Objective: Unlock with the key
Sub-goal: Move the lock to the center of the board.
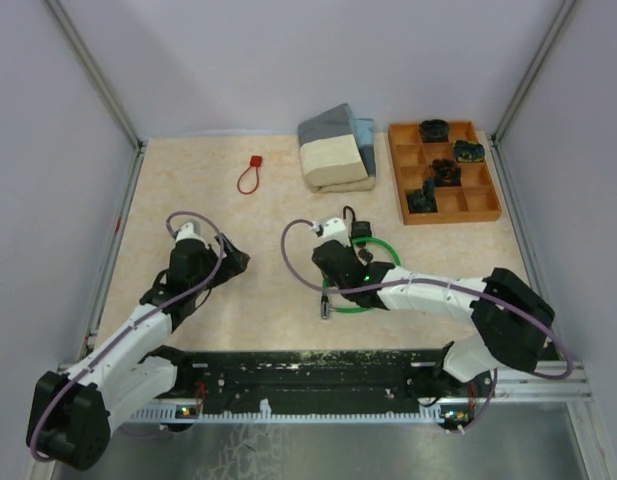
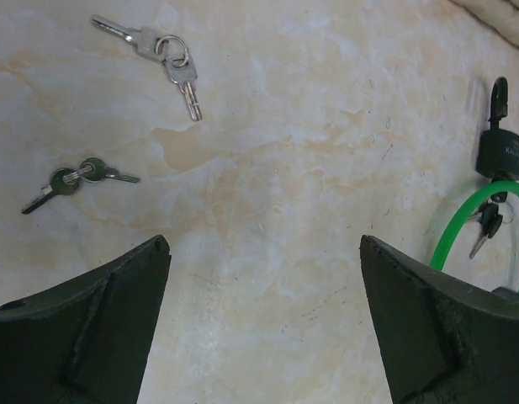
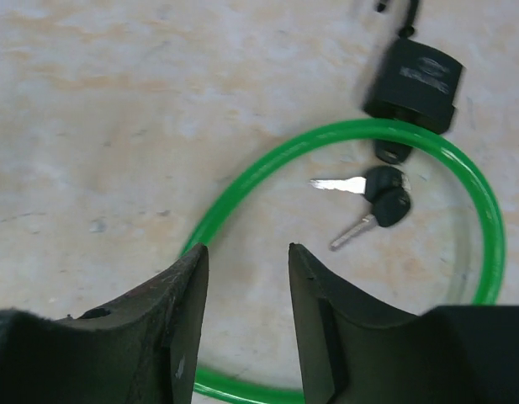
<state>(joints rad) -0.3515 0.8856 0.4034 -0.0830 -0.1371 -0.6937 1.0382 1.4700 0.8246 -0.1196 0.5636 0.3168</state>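
The robot's right gripper has bare table between its fingers, so it needs to move past the keys, to the right in the top view, before it goes down onto the green cable [image 1: 395, 256] [image 3: 495, 233].
A green cable lock [image 3: 267, 160] lies looped on the table, its lock cylinder at the near left and a separate black padlock [image 3: 415, 80] at the far side. Two black-headed keys [image 3: 381, 189] on one ring rest inside the loop, just below the lock body. My right gripper [image 3: 246, 248] hovers over the loop's near left part, open, with bare table and part of the green cable showing between its fingers. In the top view it sits at the loop's left edge [image 1: 340, 270]. My left gripper [image 2: 263, 240] stands wide open over bare table, left of the lock [image 2: 499, 156].
Silver keys [image 2: 162, 50] and dark green keys [image 2: 74, 179] lie ahead of the left gripper. A red cable loop [image 1: 250, 175], folded cloths [image 1: 336, 150] and a wooden compartment tray [image 1: 443, 172] holding dark objects sit at the back.
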